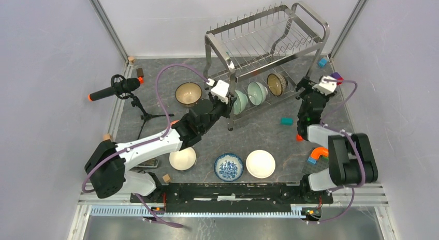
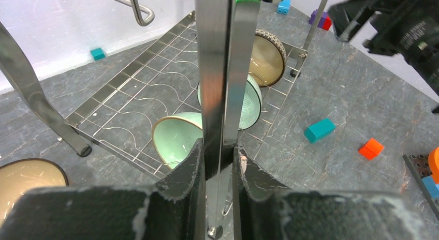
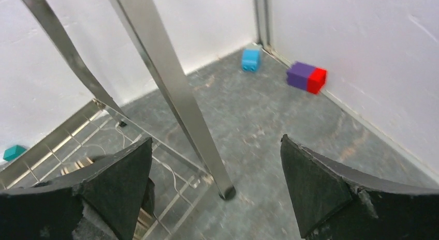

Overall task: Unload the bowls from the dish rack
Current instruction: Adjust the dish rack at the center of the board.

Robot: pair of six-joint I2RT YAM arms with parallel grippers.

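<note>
Next, my right gripper moves outward, its open fingers around the rack's front leg by the racked tan bowl, since only the other front leg is held.
The dish rack stands at the back of the table. Its lower tier holds three bowls on edge: a pale green bowl, a second green bowl and a tan bowl. My left gripper is shut on the rack's front left leg, right beside the nearest green bowl. My right gripper is open at the rack's right end, with the leg still ahead of its fingers and touching neither. On the table lie a tan bowl, two white bowls and a blue-and-white bowl.
A microphone on a small tripod stands at the left. Small blocks lie about: a teal block, a blue block, a purple-and-red block and an orange block. White walls close in at the back and the right.
</note>
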